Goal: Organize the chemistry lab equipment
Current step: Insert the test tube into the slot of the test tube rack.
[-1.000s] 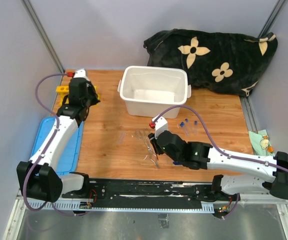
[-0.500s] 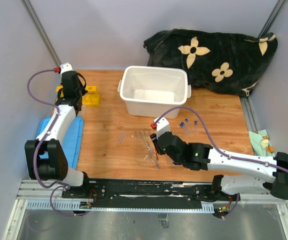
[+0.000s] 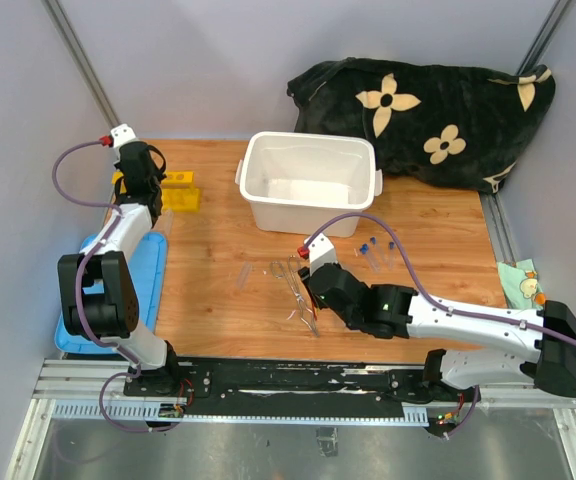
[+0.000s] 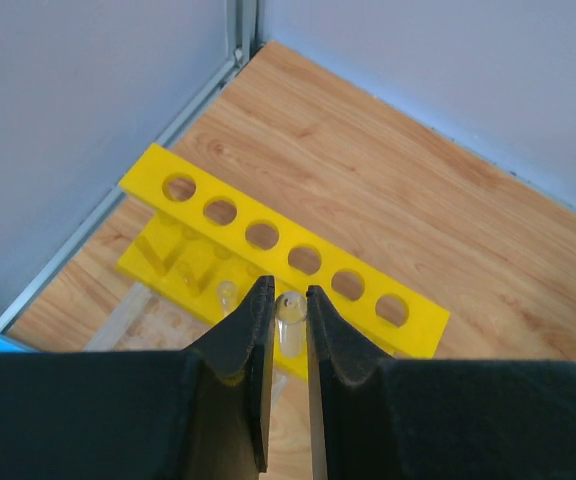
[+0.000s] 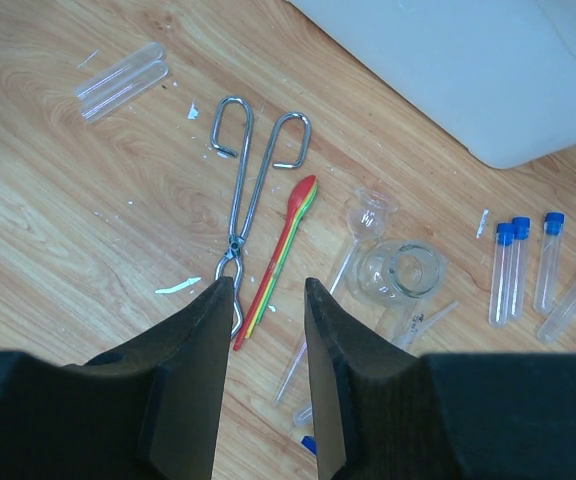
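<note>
The yellow rack's front ledge (image 4: 293, 355) is below my left gripper, so I should lower the gripper until the upright tube stands on that ledge, then let go of the tube.
My left gripper (image 4: 289, 298) is shut on a clear glass tube (image 4: 290, 322), held upright over the front edge of the yellow holed rack (image 4: 268, 235). From above, this gripper (image 3: 138, 187) hangs at the rack (image 3: 180, 193) in the far left corner. My right gripper (image 5: 268, 290) is open with nothing between its fingers, low over the thin red-orange tool (image 5: 286, 240). Metal tweezers (image 5: 251, 185) lie just left of that tool. A small glass beaker (image 5: 400, 272) and several blue-capped tubes (image 5: 528, 270) lie to the right.
A white bin (image 3: 308, 180) stands at the back centre, with a black flower-patterned blanket (image 3: 428, 100) behind it to the right. A blue lid (image 3: 143, 290) lies along the left edge. Two clear tubes (image 5: 120, 80) and thin pipettes (image 5: 318, 330) lie loose on the wood.
My left arm has swung back and to the left, bringing its gripper over the rack's left part. The right arm has barely shifted.
</note>
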`<state>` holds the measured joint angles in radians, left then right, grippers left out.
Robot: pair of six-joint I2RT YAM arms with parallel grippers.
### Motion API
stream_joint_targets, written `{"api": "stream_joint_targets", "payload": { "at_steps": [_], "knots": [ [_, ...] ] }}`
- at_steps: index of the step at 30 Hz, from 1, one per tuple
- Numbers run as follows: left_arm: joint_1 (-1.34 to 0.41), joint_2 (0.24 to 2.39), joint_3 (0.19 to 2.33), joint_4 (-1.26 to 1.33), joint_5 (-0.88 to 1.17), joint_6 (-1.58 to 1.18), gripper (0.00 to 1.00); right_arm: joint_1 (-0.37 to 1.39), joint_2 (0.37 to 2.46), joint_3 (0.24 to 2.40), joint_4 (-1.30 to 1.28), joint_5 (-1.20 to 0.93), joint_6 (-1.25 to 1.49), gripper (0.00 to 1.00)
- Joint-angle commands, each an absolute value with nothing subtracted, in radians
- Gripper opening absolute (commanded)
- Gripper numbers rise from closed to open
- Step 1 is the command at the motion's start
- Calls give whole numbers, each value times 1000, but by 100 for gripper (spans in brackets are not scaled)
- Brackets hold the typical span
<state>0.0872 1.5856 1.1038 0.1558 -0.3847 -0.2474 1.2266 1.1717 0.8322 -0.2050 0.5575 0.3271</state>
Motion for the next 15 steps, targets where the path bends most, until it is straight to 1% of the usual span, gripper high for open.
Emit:
{"api": "stream_joint_targets", "payload": {
  "at_steps": [1, 15],
  "knots": [
    [94, 1605, 1089, 296, -423, -220, 0, 1203, 1177, 826, -179, 561, 318, 36],
    [103, 1668, 1086, 325, -433, -207, 0, 1162, 1172, 809, -170, 530, 331, 36]
  ]
}}
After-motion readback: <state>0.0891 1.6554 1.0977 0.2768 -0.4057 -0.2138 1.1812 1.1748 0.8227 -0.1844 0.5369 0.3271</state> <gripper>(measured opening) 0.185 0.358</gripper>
